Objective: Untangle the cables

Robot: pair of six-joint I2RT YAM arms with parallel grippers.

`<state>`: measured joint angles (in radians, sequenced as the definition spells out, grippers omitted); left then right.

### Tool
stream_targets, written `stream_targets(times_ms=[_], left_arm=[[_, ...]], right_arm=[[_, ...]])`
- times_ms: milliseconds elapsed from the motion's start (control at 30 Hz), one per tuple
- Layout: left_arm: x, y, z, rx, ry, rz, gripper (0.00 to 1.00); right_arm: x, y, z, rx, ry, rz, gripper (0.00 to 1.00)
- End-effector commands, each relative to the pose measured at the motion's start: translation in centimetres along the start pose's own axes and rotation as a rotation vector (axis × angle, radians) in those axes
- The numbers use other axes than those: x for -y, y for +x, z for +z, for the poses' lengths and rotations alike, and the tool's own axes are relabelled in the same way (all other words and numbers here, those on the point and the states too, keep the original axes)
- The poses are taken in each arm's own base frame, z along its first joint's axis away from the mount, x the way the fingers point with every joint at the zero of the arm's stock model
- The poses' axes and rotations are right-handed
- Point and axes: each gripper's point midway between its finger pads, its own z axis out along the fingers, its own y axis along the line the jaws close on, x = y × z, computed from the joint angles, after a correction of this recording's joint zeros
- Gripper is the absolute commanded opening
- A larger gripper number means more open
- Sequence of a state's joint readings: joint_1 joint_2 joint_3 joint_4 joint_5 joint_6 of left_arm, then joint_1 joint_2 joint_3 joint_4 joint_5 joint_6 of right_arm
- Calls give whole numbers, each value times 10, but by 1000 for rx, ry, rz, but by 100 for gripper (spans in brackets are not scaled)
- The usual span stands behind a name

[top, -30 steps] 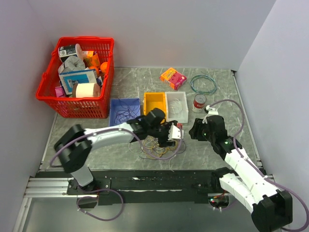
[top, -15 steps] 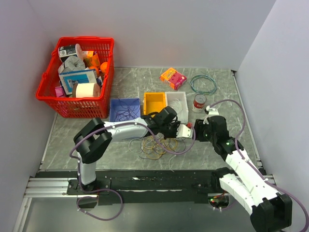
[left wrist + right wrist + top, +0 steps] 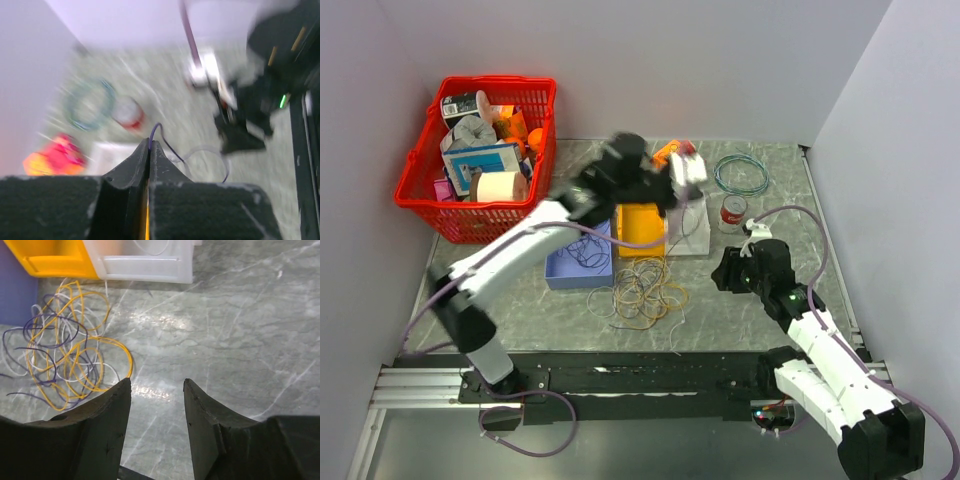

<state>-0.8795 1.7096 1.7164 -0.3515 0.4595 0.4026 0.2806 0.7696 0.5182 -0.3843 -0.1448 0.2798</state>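
The robot's left gripper will next swing to the left in the top view and down over the blue tray [image 3: 582,258] to let go of its purple cable, because purple loops already lie there.
The cables [image 3: 645,290] lie as a loose heap of purple, yellow-orange and white loops on the table, just in front of the trays. My left gripper [image 3: 690,172] is raised high over the white tray and blurred by motion. The left wrist view shows my left gripper [image 3: 150,143] shut on a thin purple cable [image 3: 169,148] that loops out past the tips. To the right of the heap, low over bare table, my right gripper [image 3: 725,272] is open and holds nothing. In the right wrist view the cables [image 3: 65,360] lie left of my right gripper [image 3: 156,385].
Blue tray [image 3: 578,255], yellow tray [image 3: 642,218] and white tray [image 3: 688,228] stand in a row behind the heap. A red basket [image 3: 420,165] full of items is at back left. A teal wire coil [image 3: 741,173], a red can [image 3: 732,212] and an orange-pink box [image 3: 672,155] sit at back right.
My left gripper has shut on a purple cable at the heap and swung up and back over the trays. The right arm has hardly moved.
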Motion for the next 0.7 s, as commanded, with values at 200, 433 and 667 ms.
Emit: stream_targets(times_ms=[200,433,667], left_arm=[[-78,-164,-175,448,-385,-10,2],[-113,-265,-304,676,-744,244,1],[-97,-324,-341,840,-712,230,1]], right_arm=[[-36,-46,-5,84,-146,-7,53],[-66,-67,-6,126,-280,-33,56],[-177,-87,-34,264,-636,-402,83]])
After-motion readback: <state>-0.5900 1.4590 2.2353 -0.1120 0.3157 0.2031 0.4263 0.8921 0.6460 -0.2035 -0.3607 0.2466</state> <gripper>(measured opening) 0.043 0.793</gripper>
